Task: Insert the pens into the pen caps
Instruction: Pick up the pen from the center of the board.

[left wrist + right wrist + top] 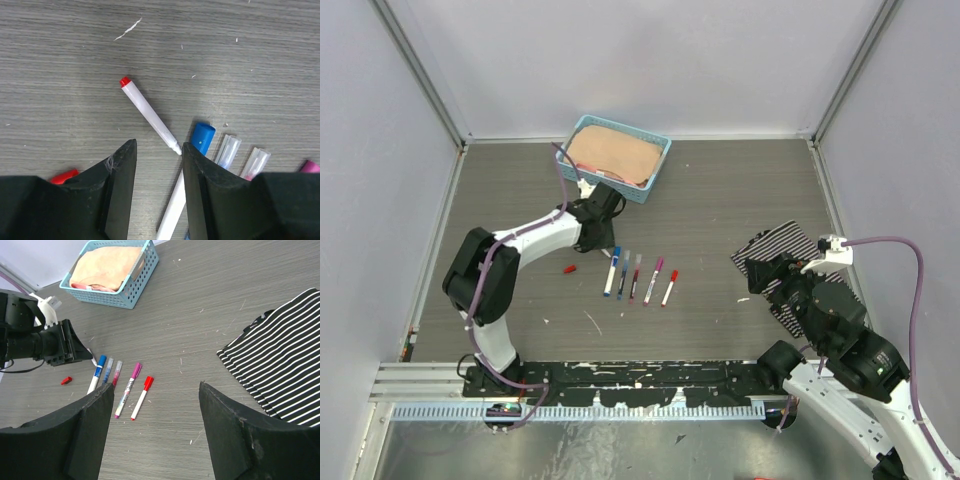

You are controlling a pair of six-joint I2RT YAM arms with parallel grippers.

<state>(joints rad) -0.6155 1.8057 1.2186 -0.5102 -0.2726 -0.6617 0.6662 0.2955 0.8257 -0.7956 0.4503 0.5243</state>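
The open left gripper moves down toward the tabletop onto the white pen's body [152, 118] next, since the pen lies flat and uncovered below the gripper's fingers.
Several capped pens lie in a row: blue-capped [611, 271], dark blue [623, 275], maroon [635, 278], magenta [653, 280] and red [669, 288]. In the left wrist view an uncapped white pen [149, 115] with a red end lies on the table just beyond my fingertips, next to the blue cap [202, 137]. A loose red cap [569, 268] lies to the left; it also shows in the left wrist view [64, 176]. My left gripper [158, 145] is open and empty, low over the row's far end [602, 238]. My right gripper [155, 386] is open and empty, raised at the right [752, 268].
A light blue basket [655, 165] holding a beige cloth stands at the back. A black-and-white striped cloth [790, 245] lies under the right arm. Grey walls enclose the table on three sides.
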